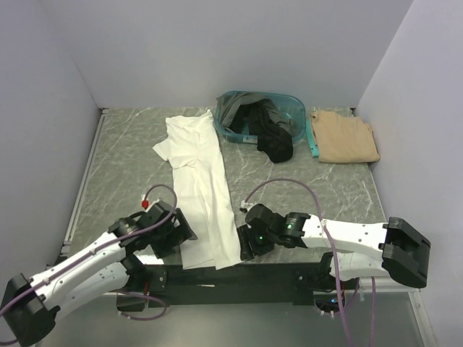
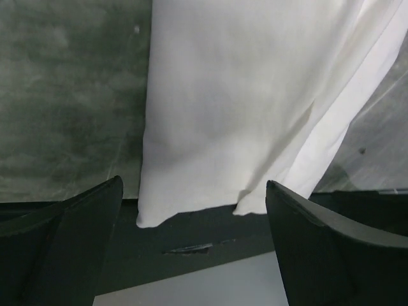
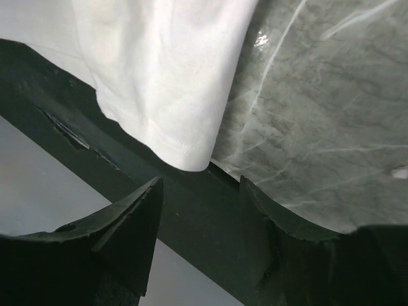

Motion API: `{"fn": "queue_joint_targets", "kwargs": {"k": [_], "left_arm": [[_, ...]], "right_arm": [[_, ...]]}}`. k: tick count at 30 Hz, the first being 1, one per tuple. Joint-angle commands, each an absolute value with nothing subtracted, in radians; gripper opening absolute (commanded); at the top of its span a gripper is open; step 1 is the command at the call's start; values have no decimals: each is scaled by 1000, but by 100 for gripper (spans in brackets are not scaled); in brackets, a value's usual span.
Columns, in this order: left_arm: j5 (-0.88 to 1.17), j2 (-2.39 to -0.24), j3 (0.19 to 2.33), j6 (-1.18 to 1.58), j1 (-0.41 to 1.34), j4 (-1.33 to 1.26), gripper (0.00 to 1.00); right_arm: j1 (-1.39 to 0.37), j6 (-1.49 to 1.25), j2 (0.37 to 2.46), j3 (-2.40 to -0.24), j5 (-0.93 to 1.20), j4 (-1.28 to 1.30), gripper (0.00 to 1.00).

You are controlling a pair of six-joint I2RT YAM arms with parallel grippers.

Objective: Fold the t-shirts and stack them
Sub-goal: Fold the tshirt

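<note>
The corner juts out past the table. I will lower my left gripper back toward the table's near edge, with its open fingers around the white t-shirt hem's closest corner [image 1: 185, 266] [image 2: 149, 217].
A large white t-shirt [image 1: 201, 189] lies folded into a long strip down the table's middle, its hem hanging over the near edge. My left gripper [image 1: 184, 230] is open at the hem's left corner, and the white cloth [image 2: 236, 108] lies just ahead of its jaws. My right gripper [image 1: 244, 244] is open at the hem's right corner [image 3: 185, 150], not touching it. A folded tan t-shirt [image 1: 345, 136] lies at the back right. Black and dark grey t-shirts [image 1: 266, 124] spill from the teal basket [image 1: 233, 134].
The black front rail [image 2: 191, 245] runs under both grippers along the table's near edge. Grey marble tabletop [image 1: 130, 173] lies on both sides of the white shirt. Walls close in on the left, back and right.
</note>
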State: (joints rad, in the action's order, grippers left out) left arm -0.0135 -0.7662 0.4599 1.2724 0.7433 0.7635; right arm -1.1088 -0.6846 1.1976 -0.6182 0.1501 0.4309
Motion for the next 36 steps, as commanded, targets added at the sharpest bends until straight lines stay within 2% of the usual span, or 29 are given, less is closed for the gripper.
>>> {"fn": "queue_joint_targets", "kwargs": {"k": [1,3,6,13,18,19,21,22,24,25,26,27,29,30,36], "left_arm": [[115,-701,396,1327,755,764,99],[150,-695,376,1327,755,753,99],[167,-701,357,1321,758,768,89],[244,-747,301,1304,772,698,58],[261,-785,299,1293,782,663,43],[259,-790,298,1283,785,658,33],[259,-816,313,1270,785,661,28],[253,-824,317,1260,785,666,21],[258,-841,333,1253,787,672,14],[259,-844,337,1247,787,670,8],[270,-845,342,1246,787,670,4],[276,-841,351,1246,788,669,1],[294,-828,359,1253,790,669,1],[304,-815,365,1264,796,676,1],[311,-691,371,1390,859,768,1]], "right_arm": [[-1104,-733,1183,-592,204,316,58],[-1104,-741,1201,-580,218,281,55],[-1104,-744,1232,-572,222,261,54],[-1103,-764,1293,-561,236,244,50],[-1104,-799,1319,-520,271,178,47],[-1104,-795,1334,-525,275,175,46],[-1104,-788,1356,-538,250,189,42],[-1104,-787,1371,-549,250,190,40],[-1103,-782,1381,-554,250,178,33],[-1103,-781,1384,-563,252,176,28],[-1103,-779,1382,-566,253,181,17],[-1104,-778,1379,-569,256,186,13],[-1106,-782,1352,-568,258,216,2],[-1109,-801,1336,-566,262,233,0],[-1199,-909,1214,-514,295,276,0]]}}
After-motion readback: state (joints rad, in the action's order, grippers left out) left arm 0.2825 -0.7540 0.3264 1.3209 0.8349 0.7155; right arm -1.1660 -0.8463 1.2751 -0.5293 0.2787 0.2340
